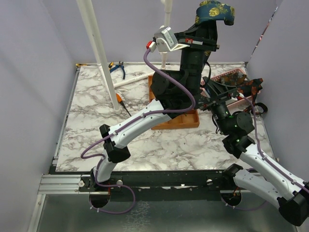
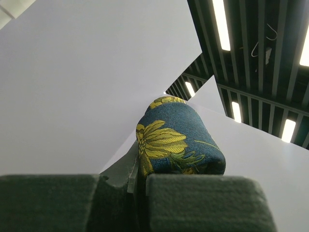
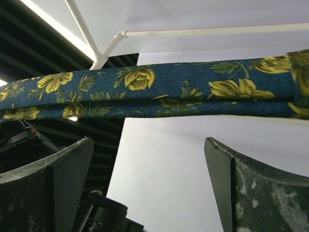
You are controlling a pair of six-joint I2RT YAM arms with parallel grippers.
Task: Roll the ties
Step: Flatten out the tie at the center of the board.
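Observation:
My right gripper is going to move outward to the tie and toward its yellow cross band (image 3: pixel 299 84), to get cloth between the open fingertips.
My left gripper (image 1: pixel 208 30) is raised high above the table and shut on a teal-navy tie with yellow flowers (image 1: pixel 215 12). In the left wrist view the tie (image 2: pixel 178 140) folds over in a loop just above my closed fingers (image 2: pixel 207 203). My right gripper (image 1: pixel 211 96) points upward, open and empty. In the right wrist view the same tie (image 3: pixel 145 89) stretches flat across above the gripper (image 3: pixel 149 154), clear of both fingertips (image 3: pixel 219 154). How the tie runs down between the two grippers is hidden behind the left arm in the top view.
An orange compartment tray (image 1: pixel 186 123) sits under the left arm. A pink basket (image 1: pixel 227 77) with more dark printed ties (image 1: pixel 247 88) stands at the back right. A white pole (image 1: pixel 99 53), blue pliers (image 1: pixel 117 67) and an orange-handled tool (image 1: pixel 119 100) are at the back left.

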